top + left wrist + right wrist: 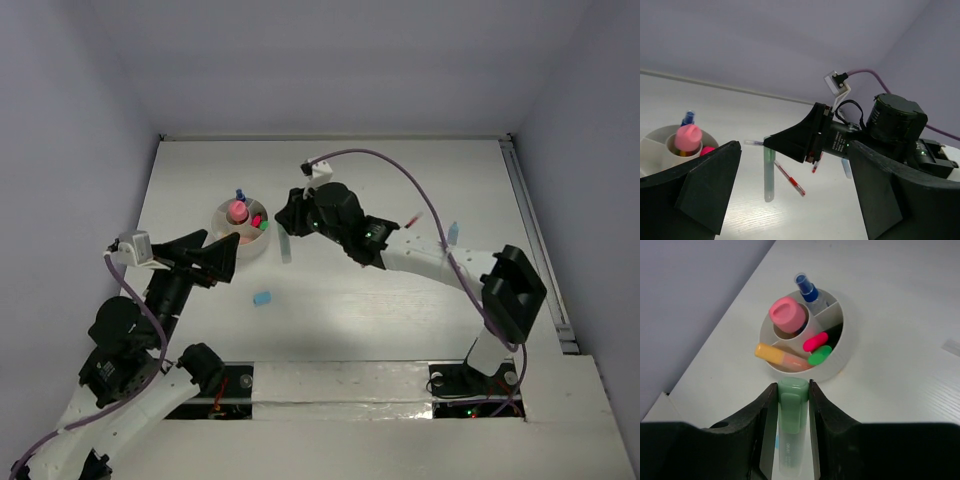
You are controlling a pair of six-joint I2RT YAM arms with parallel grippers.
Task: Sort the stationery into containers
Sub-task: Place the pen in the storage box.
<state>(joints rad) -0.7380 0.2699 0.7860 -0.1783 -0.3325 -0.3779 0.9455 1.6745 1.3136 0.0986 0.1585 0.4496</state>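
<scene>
The cup already has markers in it. I need to move my right gripper to the left in the overhead view next, over the cup (256, 247), and then down beside the orange marker (780, 356).
The round white cup (256, 247) has inner compartments and holds a pink-capped marker (787, 315), a blue-white marker (807, 290), an orange marker (780, 356), a pink marker (815, 341) and a green marker (820, 355). My right gripper (290, 218) is shut on a mint-green marker (791, 412) and holds it in the air just right of the cup (840, 357), with its lower end hanging down (769, 175). My left gripper (218, 260) is open and empty, just near of the cup. A light-blue eraser (262, 298) lies on the table.
A red pen (790, 179) lies on the table under the right gripper. Another red pen (415, 220) and a small light-blue item (452, 232) lie beyond the right arm. Walls close in the left, back and right of the table.
</scene>
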